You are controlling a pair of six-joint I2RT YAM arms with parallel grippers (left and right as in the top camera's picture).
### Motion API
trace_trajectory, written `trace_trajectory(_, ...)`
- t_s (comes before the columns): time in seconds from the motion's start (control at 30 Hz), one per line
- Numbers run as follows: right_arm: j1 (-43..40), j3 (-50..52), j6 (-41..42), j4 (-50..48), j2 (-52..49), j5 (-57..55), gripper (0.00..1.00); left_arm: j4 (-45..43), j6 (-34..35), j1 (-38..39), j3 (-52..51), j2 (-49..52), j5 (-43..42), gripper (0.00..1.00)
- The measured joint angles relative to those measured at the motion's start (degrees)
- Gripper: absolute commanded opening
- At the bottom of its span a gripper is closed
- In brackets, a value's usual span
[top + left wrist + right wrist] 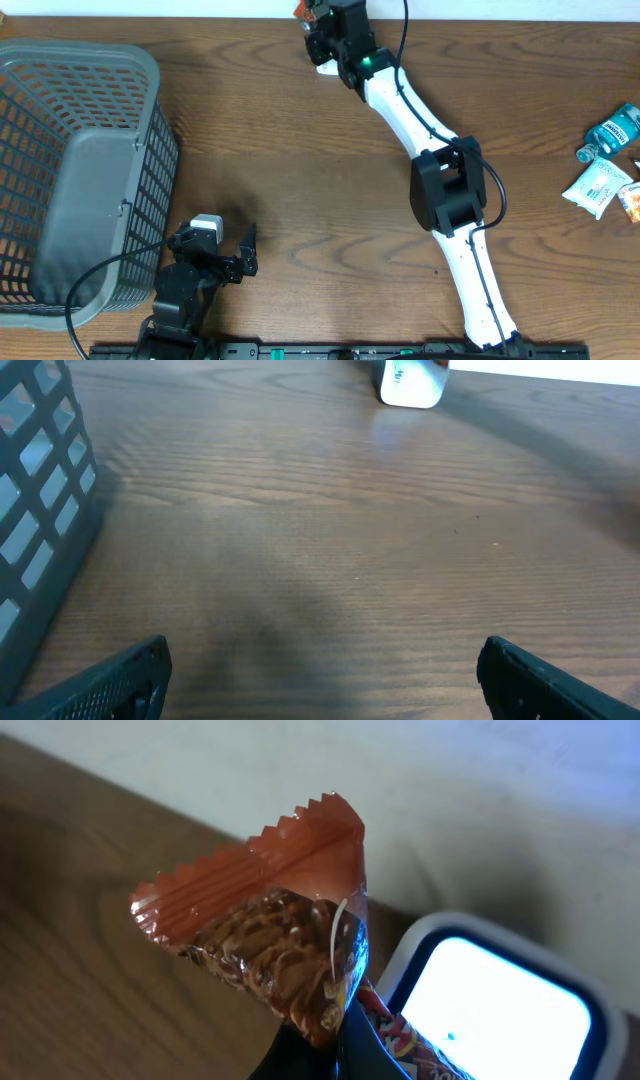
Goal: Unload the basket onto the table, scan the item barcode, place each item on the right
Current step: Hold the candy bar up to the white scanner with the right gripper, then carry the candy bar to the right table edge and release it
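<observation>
The right gripper swings to the right in the overhead view and down next, to release the packet beside the blue bottle, since bare wood shows there.
The item is an orange-red snack packet (pixel 268 935) with a serrated end and a clear window showing brown snacks. My right gripper (pixel 340 1045) is shut on its lower part and holds it in the air just left of the white scanner (pixel 497 1002), whose window glows bright. From overhead, the right gripper (pixel 322 36) is at the table's far edge, the packet (pixel 300 10) pokes out to its left and the scanner (pixel 327 68) lies just beneath. No barcode shows. My left gripper (pixel 226 246) sits near the front edge, open and empty; in its own view the gripper (pixel 325 685) faces bare wood.
A grey plastic basket (pixel 150 130) fills the left side, and its wall (pixel 40 490) is close to my left gripper. At the right edge lie a blue bottle (pixel 610 130), a white packet (pixel 598 185) and an orange item (pixel 632 205).
</observation>
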State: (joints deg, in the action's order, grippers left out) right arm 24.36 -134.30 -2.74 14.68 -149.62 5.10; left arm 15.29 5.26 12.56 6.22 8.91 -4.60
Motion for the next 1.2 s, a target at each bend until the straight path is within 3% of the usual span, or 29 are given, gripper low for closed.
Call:
trace_trajectory(0.3, -0.96, -0.79, 0.00, 18.29, 0.94, -5.44, 0.01, 0.02, 0.00, 0.00, 0.00, 0.00, 0.00, 0.98)
trace_trajectory(0.5, -4.09, -0.79, 0.66, 37.13, 5.86, -16.59, 0.01, 0.00, 0.00, 0.00, 0.00, 0.00, 0.00, 0.98)
trace_trajectory(0.7, -12.00, -1.05, 4.98, 48.39, 9.25, -28.50, 0.01, 0.00, 0.02, 0.00, 0.00, 0.00, 0.00, 0.98)
trace_trajectory(0.93, -26.08, 2.51, 8.44, 50.49, 9.25, -38.07, 0.01, 0.00, 0.00, 0.00, 0.00, 0.00, 0.00, 0.98)
trace_trajectory(1.17, -38.58, 7.54, 9.33, 48.04, 9.25, -40.54, 0.01, 0.00, 0.00, 0.00, 0.00, 0.00, 0.00, 0.98)
trace_trajectory(1.2, -39.87, 7.98, 9.44, 48.00, 9.25, -40.48, 0.16, 0.00, 0.00, 0.00, 0.00, 0.00, 0.00, 0.98)
